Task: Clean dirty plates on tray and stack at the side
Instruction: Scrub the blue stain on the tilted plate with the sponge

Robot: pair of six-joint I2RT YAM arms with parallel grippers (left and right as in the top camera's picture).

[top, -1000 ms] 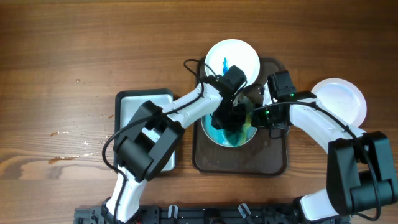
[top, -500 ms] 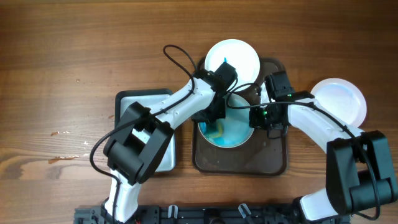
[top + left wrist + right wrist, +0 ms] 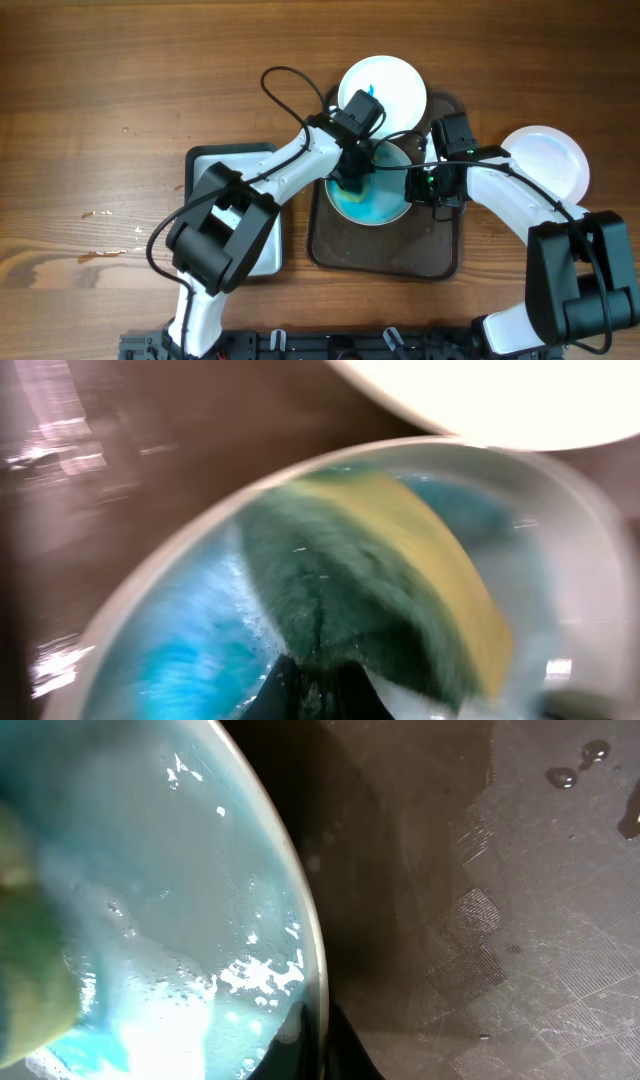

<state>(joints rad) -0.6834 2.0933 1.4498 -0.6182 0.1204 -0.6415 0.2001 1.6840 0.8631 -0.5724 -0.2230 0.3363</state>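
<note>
The grey tray is to my left gripper's left in the overhead view, so next I will lift my left gripper across to it and release the sponge inside.
A white plate smeared with blue suds (image 3: pixel 375 200) lies on the dark brown tray (image 3: pixel 385 258). My left gripper (image 3: pixel 353 182) is shut on a green and yellow sponge (image 3: pixel 370 580) that presses on the plate's left part (image 3: pixel 190 660). My right gripper (image 3: pixel 412 186) is shut on the plate's right rim (image 3: pixel 312 955), one finger inside and one outside. A second white plate with a blue mark (image 3: pixel 382 88) sits at the tray's far edge. A clean white plate (image 3: pixel 548 160) lies on the table at the right.
A grey rectangular tray (image 3: pixel 205 165) sits left of the brown tray, partly under my left arm. Water drops (image 3: pixel 575 765) lie on the brown tray's textured floor. A black cable (image 3: pixel 280 85) loops above my left arm.
My left gripper has carried the sponge from the plate's middle to its lower left and then up to its upper left. The plate and tray shifted slightly. The right arm held still.
</note>
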